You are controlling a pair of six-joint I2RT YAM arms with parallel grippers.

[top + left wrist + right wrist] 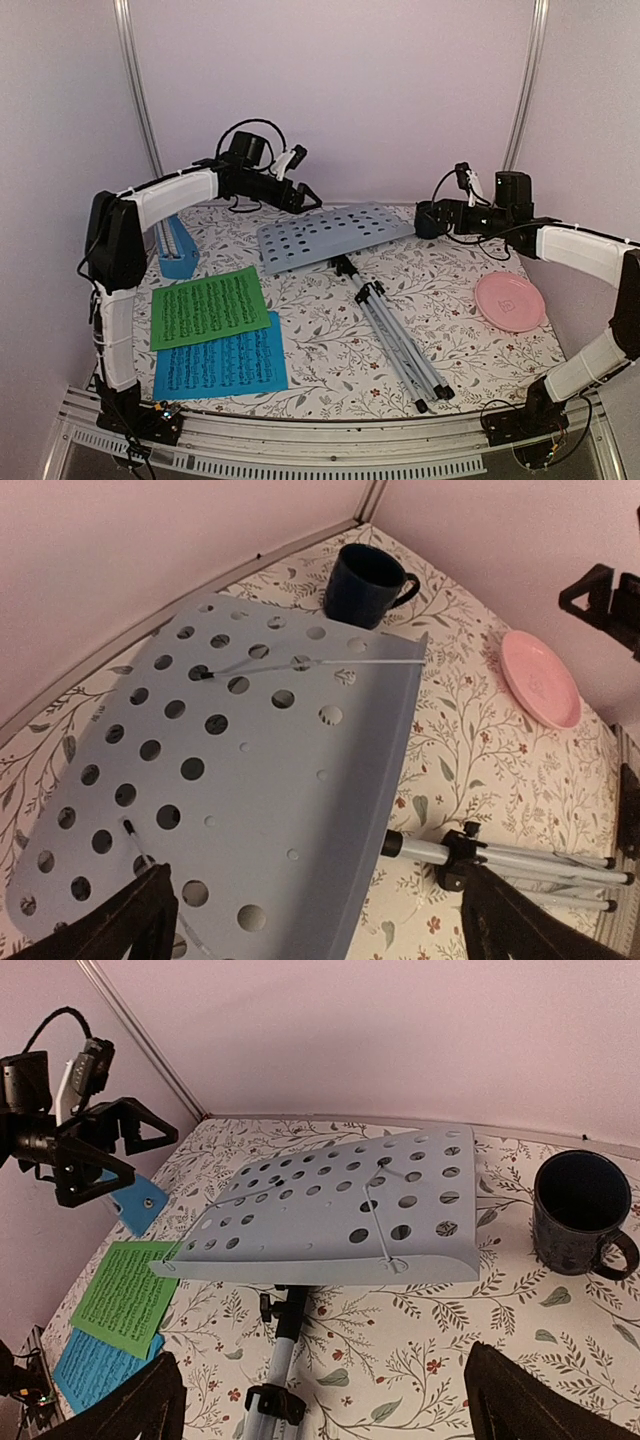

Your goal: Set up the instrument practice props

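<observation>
The lower edge of the stand's desk stands up as a thin rim beside the stand's black joint. Next, my left gripper needs to move back and down onto it.
The silver music stand lies flat on the table with its tripod legs [400, 345] folded. Its perforated grey desk [330, 235] points to the back and is raised off the cloth. The desk also shows in the left wrist view [250, 770] and the right wrist view [340, 1210]. The green sheet [208, 305] and the blue sheet [220, 365] lie flat at the front left. The blue metronome [178, 250] stands at the left, behind them. My left gripper [303, 195] hovers open over the desk's front edge, left of its middle. My right gripper [458, 215] is open, right of the desk.
A dark blue mug [428, 220] stands at the back, between the desk's right end and my right gripper; it also shows in the right wrist view [580, 1215]. A pink plate [510, 300] lies at the right. Walls close the back and sides.
</observation>
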